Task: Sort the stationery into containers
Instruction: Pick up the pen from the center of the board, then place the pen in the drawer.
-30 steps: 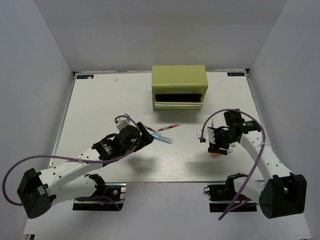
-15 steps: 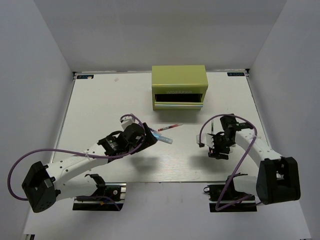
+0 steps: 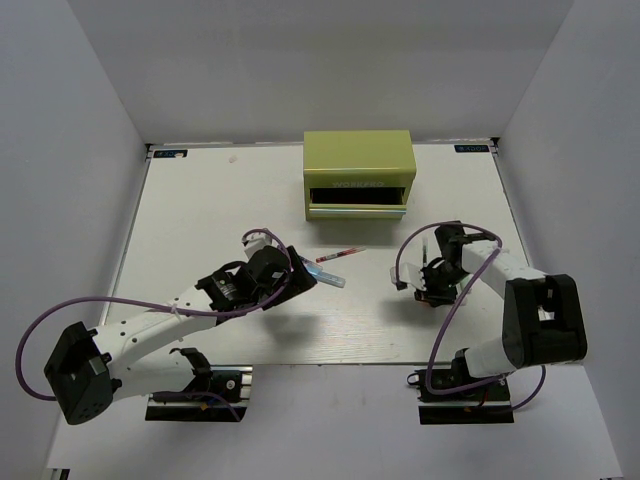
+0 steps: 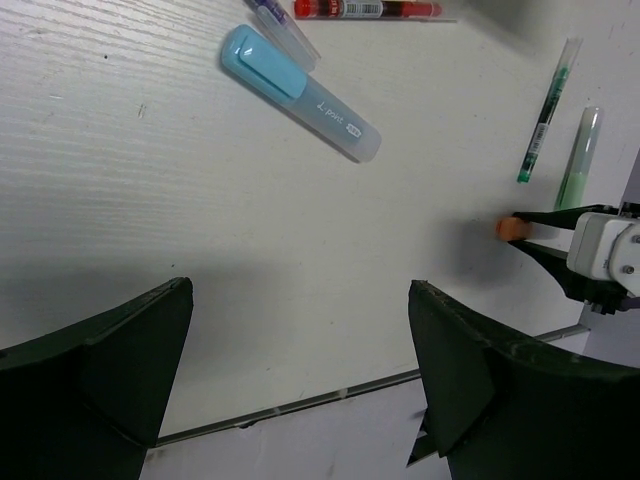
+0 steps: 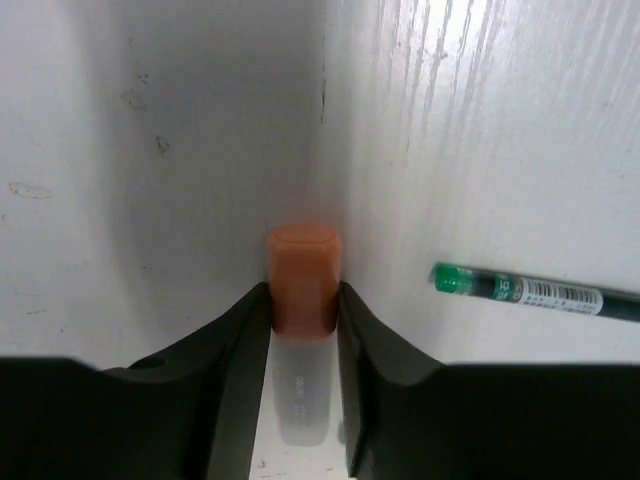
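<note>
The light blue piece lies at a slant below my left gripper, to its right in the top view, so I should move there, turn to line up with it and go down onto the light blue piece's body.
My right gripper is down at the table and shut on the orange marker, one finger on each side of its cap. A thin dark pen with a green tip lies just to its right. My left gripper is open and empty, hovering over the table short of the light blue piece. The red-and-white pen and a clear purple-tipped pen lie beyond it. The pale green marker lies by the right gripper. The olive-green cabinet stands at the back with its lower drawer pulled out.
Purple cables loop off both arms. The table's near edge runs just below the left fingers. White walls enclose the table on three sides.
My right gripper has dropped and swung left onto the orange marker and closed around it. My left gripper edged right toward the light blue piece, then stayed put.
</note>
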Controlling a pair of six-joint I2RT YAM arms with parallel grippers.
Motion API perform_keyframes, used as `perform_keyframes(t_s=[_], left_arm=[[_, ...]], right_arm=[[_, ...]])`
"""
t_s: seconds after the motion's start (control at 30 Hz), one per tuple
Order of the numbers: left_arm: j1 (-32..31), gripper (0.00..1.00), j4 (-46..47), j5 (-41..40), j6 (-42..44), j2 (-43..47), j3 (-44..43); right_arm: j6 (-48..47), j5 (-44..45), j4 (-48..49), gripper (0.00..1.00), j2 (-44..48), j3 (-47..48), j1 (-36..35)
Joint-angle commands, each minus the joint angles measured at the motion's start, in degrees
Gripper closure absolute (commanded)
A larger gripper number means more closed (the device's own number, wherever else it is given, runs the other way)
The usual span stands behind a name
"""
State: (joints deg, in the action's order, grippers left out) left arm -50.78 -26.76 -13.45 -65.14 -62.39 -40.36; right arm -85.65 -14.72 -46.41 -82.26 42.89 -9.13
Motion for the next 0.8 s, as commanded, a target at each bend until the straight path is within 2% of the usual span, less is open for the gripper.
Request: perform_keyframes(t_s=[0.0, 0.03, 0.17, 0.23, 0.3, 0.33, 0.4, 0.5, 0.57, 0.67, 0.77], left_arm=[[0.2, 0.01, 0.4, 0.4, -1.5, 0.3, -2.5], [0.2, 0.01, 0.4, 0.4, -1.5, 0.3, -2.5], [0.2, 0.01, 1.0, 0.4, -3.5, -1.0, -2.5], [0.2, 0.01, 1.7, 0.4, -5.4, -1.7, -2.5], [0.2, 0.01, 2.2, 1.1, -7.4, -3.6, -2.5], [0.2, 0.01, 2.9, 1.1, -7.9, -4.1, -2.5], [0.2, 0.04, 3.6, 1.7, -9.8, -5.8, -3.1], [0.2, 0.05, 4.2, 2.2, -11.1, -7.4, -3.1], [0.2, 0.07, 4.2, 2.2, -12.0, -8.9, -3.6], [0.2, 0.09, 4.2, 2.2, -13.1, -10.2, -4.3], [0.2, 0.09, 3.6, 2.2, -13.6, -10.2, -4.3]], right_arm=[[-1.9, -0.1, -5.2, 0.66, -1.3, -0.7, 0.3], [-2.8, -0.6, -5.9, 0.77, -1.2, -0.9, 0.4], [-4.6, -4.4, -11.8, 0.96, 2.9, 1.9, -0.1], [-4.9, -10.1, -17.3, 0.98, 5.8, 4.6, -0.5], [-4.2, -15.0, -21.0, 0.99, 6.8, 12.3, -1.1], [-3.7, -17.6, -22.7, 0.99, 6.8, 19.3, -1.9], [-0.8, -21.1, -23.3, 0.99, 5.7, 23.6, -2.7], [5.7, -26.2, -19.8, 0.99, 4.0, 35.5, -4.7], [13.5, -28.8, -13.5, 0.98, 1.9, 40.7, -5.6], [24.2, -29.1, -3.7, 0.98, -1.9, 44.7, -9.1], [27.3, -27.8, 3.1, 0.98, -4.9, 47.9, -11.3]])
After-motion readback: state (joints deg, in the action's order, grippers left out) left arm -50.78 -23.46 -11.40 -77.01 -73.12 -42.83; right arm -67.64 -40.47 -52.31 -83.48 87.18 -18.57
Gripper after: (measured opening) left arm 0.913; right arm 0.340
